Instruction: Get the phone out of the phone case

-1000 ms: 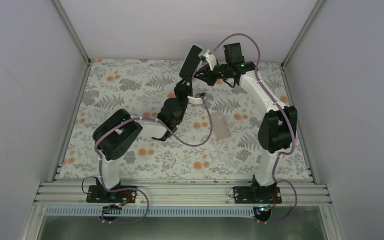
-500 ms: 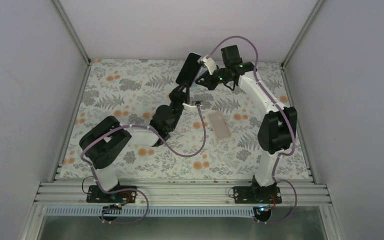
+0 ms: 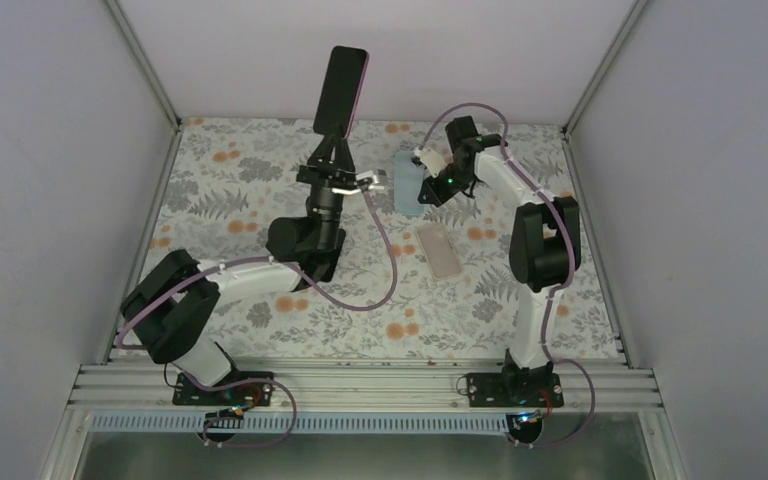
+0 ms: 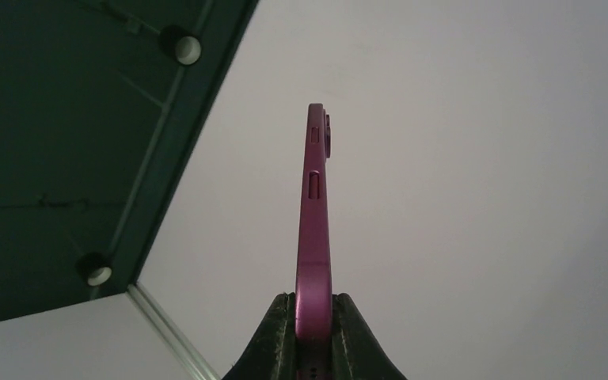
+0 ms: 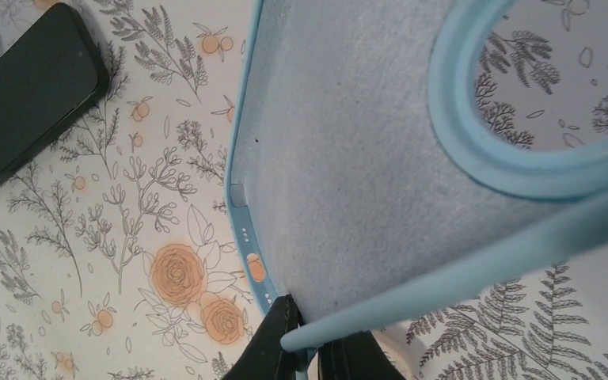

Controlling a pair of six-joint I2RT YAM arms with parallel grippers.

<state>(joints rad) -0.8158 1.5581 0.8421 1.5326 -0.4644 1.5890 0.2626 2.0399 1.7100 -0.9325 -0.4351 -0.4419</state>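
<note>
The phone is out of the case, so my right gripper next moves back and lowers the case onto open cloth (image 3: 394, 243) (image 5: 176, 265) beside the pale phone case.
The phone (image 3: 341, 88), black-faced with a magenta frame, is free of the case and held upright, high over the back of the table. My left gripper (image 3: 334, 148) is shut on its lower end. In the left wrist view the phone's magenta edge (image 4: 315, 222) rises from between the fingers, with the left gripper (image 4: 314, 307) shut on it. The light blue case (image 3: 409, 182) is empty and hangs low over the table to the right of the phone. My right gripper (image 3: 430, 181) is shut on its edge. The right wrist view shows the case's soft lining (image 5: 364, 158), its camera cutout, and the right gripper (image 5: 310, 324).
A flat phone-sized slab (image 3: 441, 250) lies on the floral tablecloth (image 3: 220, 200) in front of the right gripper. It looks pale beige; a dark slab in the right wrist view (image 5: 28, 95) is another one, further left. Grey walls and aluminium posts enclose the table.
The phone and case were together between both grippers. The left arm has swung left and lifted the phone clear; the right gripper has dropped toward the table with the empty case.
</note>
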